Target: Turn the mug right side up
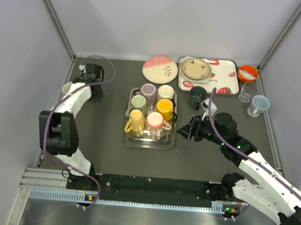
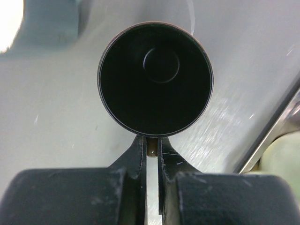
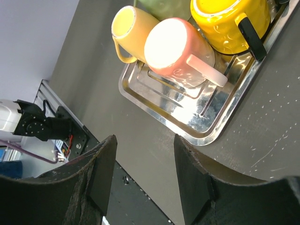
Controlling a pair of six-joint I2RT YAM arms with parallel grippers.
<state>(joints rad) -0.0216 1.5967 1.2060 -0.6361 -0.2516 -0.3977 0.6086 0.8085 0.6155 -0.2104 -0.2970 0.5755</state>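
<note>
My left gripper holds the dark mug's handle, and the dark mug's opening faces up, so I need to move the gripper outward and down to the bare tabletop [image 2: 123, 11] beside the cream cup and release the handle.
In the left wrist view a dark mug [image 2: 154, 77] with a brown rim fills the upper middle. Its round black face with a small inner circle points at the camera. My left gripper [image 2: 151, 140] is shut on its thin brown handle [image 2: 152, 151]. In the top view the left gripper [image 1: 95, 89] is at the far left back corner by the wall, and the mug is hidden behind it. My right gripper [image 1: 184, 131] is open and empty, just right of the metal tray [image 1: 149, 143]. It also shows in the right wrist view [image 3: 144, 140].
The tray holds several coloured mugs, among them a pink one [image 3: 178, 47] and a yellow one [image 3: 126, 28] standing upside down. A dark green mug [image 1: 197, 97], a pink plate [image 1: 159, 69], a strawberry tray [image 1: 223, 82], an orange bowl [image 1: 247, 73], a clear glass and a pale blue mug stand at the back. A blue-grey cup with a cream inside [image 1: 66, 87] sits by the left wall.
</note>
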